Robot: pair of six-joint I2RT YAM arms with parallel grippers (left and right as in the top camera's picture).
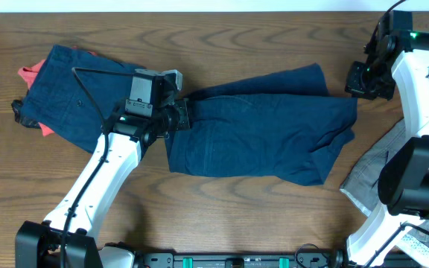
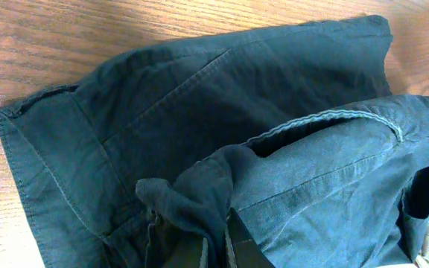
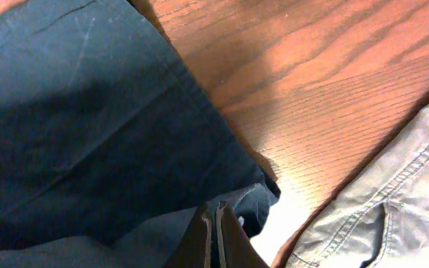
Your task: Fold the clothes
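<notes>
The left gripper will next move the navy fold it holds away from the robot's base, toward the lower layer's far corner by the second navy garment [image 1: 73,97].
Dark navy shorts [image 1: 259,126] lie spread across the middle of the table. My left gripper [image 1: 181,115] is at their left edge, shut on a bunched fold of the navy cloth [image 2: 199,201]. My right gripper [image 1: 360,88] is at their right upper corner, its fingers [image 3: 214,223] pressed together on the hem of the navy cloth [image 3: 88,126], which curls up at the tips. A second navy garment [image 1: 73,97] lies at the far left on top of a coral-red one [image 1: 32,74]. A light grey garment [image 1: 375,175] lies at the right.
The wooden table [image 1: 222,45] shows bare along the back and at the front left. The grey garment [image 3: 393,201] lies close beside my right gripper. Both arm bases stand at the front edge.
</notes>
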